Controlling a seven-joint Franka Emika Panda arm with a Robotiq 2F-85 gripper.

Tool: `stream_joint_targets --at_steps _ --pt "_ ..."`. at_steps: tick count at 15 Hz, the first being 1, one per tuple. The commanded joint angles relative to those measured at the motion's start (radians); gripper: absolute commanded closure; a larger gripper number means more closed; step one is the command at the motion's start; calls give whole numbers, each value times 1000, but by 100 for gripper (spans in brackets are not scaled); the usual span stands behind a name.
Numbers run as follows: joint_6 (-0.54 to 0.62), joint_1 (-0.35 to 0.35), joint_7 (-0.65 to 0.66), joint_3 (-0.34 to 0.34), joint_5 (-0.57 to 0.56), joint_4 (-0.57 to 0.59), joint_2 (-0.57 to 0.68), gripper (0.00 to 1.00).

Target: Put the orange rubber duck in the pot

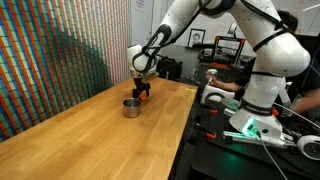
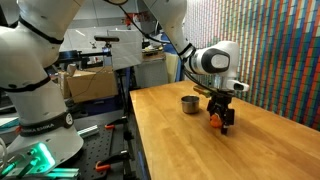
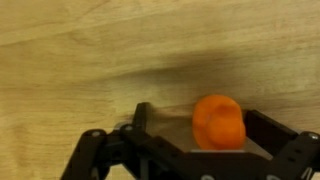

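Note:
I will keep my gripper low where it is next and close its black fingers onto the sides of the orange rubber duck point(image 2: 216, 119) point(image 3: 218, 122), because the duck is already between them.
The orange rubber duck point(image 3: 218, 122) lies between my gripper's point(image 3: 197, 128) two black fingers in the wrist view. It sits against the right finger, and a gap shows between it and the left finger. The gripper is open around it, low over the wooden table. In both exterior views the gripper point(image 1: 143, 96) point(image 2: 220, 121) stands beside the pot with a spot of orange duck point(image 1: 146, 92) point(image 2: 216, 119) at its fingers. The pot point(image 1: 131, 106) point(image 2: 190, 103), small and of grey metal, stands upright on the table a short way from the gripper. It is out of the wrist view.
The long wooden table point(image 1: 100, 140) point(image 2: 230, 150) has a coloured patterned wall point(image 1: 50, 50) along one side. On the other side is its edge, and beyond it the robot base point(image 1: 250, 100) and a bench with equipment point(image 2: 90, 80).

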Motion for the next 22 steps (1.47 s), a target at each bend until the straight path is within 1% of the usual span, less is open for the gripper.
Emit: stream_joint_targets --at_steps 1,6,7,8,14,15,16,20,22 --pt "-10 15 -12 -20 10 -40 -49 0" --pt "-3 21 -21 -9 12 -61 -96 0" --pt "0 17 -29 -4 17 -68 -103 25" --pt "-5 14 -31 0 25 -72 -108 26" --pt "-13 -13 -42 6 79 -91 -113 73" --pt "-16 -15 -41 2 81 -89 -114 80" --pt "-19 -16 -42 1 83 -86 -122 84" --pt "-55 -8 -52 5 77 -78 -199 83" --pt "-91 -11 -73 27 94 -79 -256 83"
